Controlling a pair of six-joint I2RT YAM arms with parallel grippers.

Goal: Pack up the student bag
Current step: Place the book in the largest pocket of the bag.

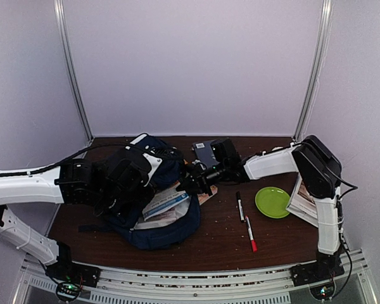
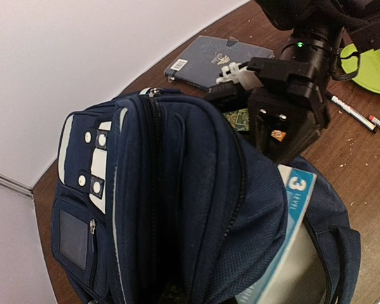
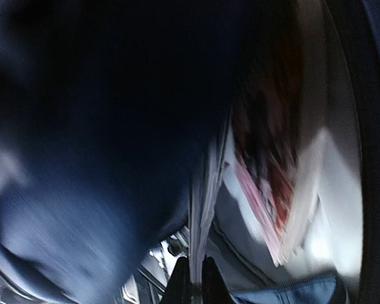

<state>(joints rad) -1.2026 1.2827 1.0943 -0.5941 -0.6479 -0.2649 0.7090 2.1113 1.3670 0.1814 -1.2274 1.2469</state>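
My left gripper should next pull the bag's navy top to the right in the top view, across the bag's wide-open opening, and let go of it.
The student bag (image 1: 158, 228) lies at centre left, its navy top pulled up toward my left wrist camera. My left gripper (image 1: 123, 182) sits on the bag's upper fabric (image 2: 177, 190), shut on it, with its fingertips hidden by the cloth. A teal and white book marked 3 (image 2: 297, 190) sticks out of the bag's mouth. My right gripper (image 1: 194, 180) reaches into that mouth from the right. In the right wrist view its two black fingertips (image 3: 180, 282) pinch the edge of a thin pale-paged booklet (image 3: 206, 190), with navy fabric on the left and a reddish book (image 3: 266, 183) on the right.
A grey notebook (image 1: 206, 152) lies behind the bag near the back wall. Two markers (image 1: 240, 206) (image 1: 251, 234) lie right of the bag, then a green plate (image 1: 272, 202). More books or papers (image 1: 303, 201) rest under the right arm at the table's right edge.
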